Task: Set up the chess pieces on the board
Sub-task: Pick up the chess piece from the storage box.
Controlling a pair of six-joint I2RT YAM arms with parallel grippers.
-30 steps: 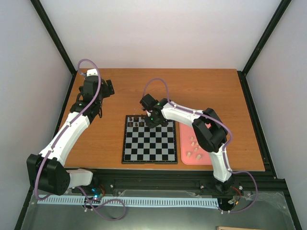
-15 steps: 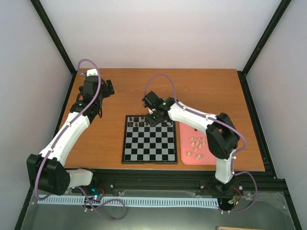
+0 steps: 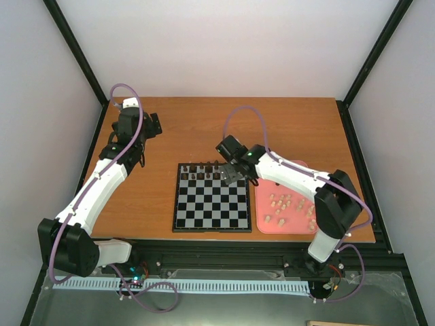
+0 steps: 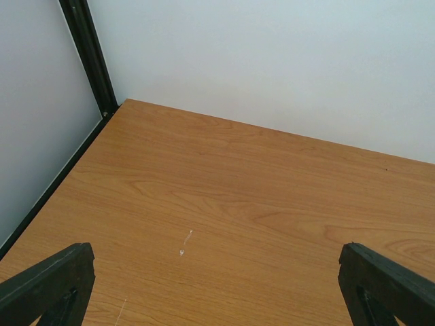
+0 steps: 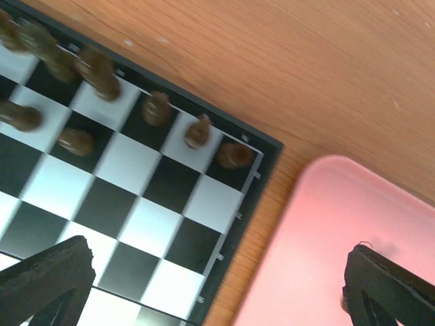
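Observation:
The pink tray's far end is below my empty right gripper, to the gripper's right in the top view, so my right gripper will next swing across and down onto a dark piece.
The board lies flat at the table's near middle. Several dark chess pieces stand along its far rows. In the right wrist view they show blurred, and the last one stands on the board's far right corner square. My right gripper hovers over that far right corner, open, with nothing between its fingers. Pale chess pieces lie on the pink tray. My left gripper hangs open over bare wood at the far left, its fingers wide apart.
The pink tray sits right beside the board's right edge with a thin strip of wood between. A black frame post and white walls bound the table's far left corner.
My right gripper has opened and swung right along the board's far row toward the tray, uncovering more dark pieces on that row. The left arm has not moved.

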